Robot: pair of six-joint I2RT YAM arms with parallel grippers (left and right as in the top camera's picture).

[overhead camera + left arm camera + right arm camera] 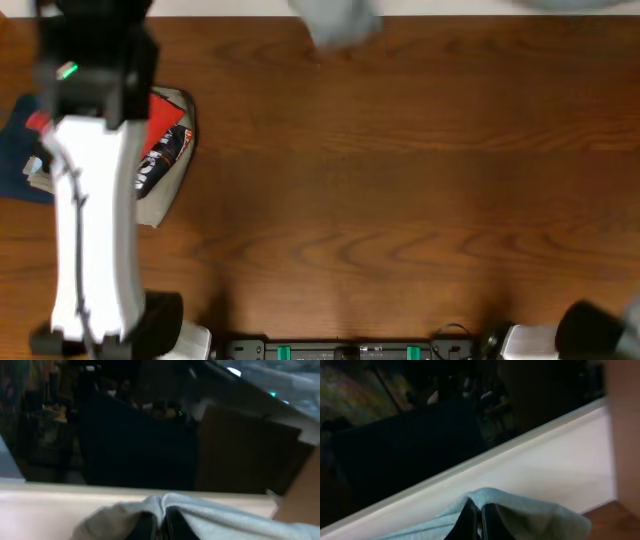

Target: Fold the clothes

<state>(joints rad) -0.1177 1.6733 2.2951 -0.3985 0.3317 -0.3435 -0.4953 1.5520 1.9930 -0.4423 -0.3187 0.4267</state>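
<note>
My left gripper needs to move down and back to release the garment, since the bare wood (283,155) beside the stack lies open below and back from it.
A light grey garment (340,25) shows blurred at the table's far edge in the overhead view, with another part of it at the top right corner. In the left wrist view my left gripper (162,527) is shut on a fold of the grey garment (220,520), which drapes over both fingers. In the right wrist view my right gripper (480,522) is shut on a fold of the same grey cloth (535,515). Both are lifted, with the room behind them. The fingertips are hidden in the overhead view.
A stack of folded clothes (165,150) in red, navy and white lies at the table's left side, partly under my left arm (90,200). A dark blurred part of my right arm (600,325) is at the front right corner. The wooden table (400,200) fills the middle.
</note>
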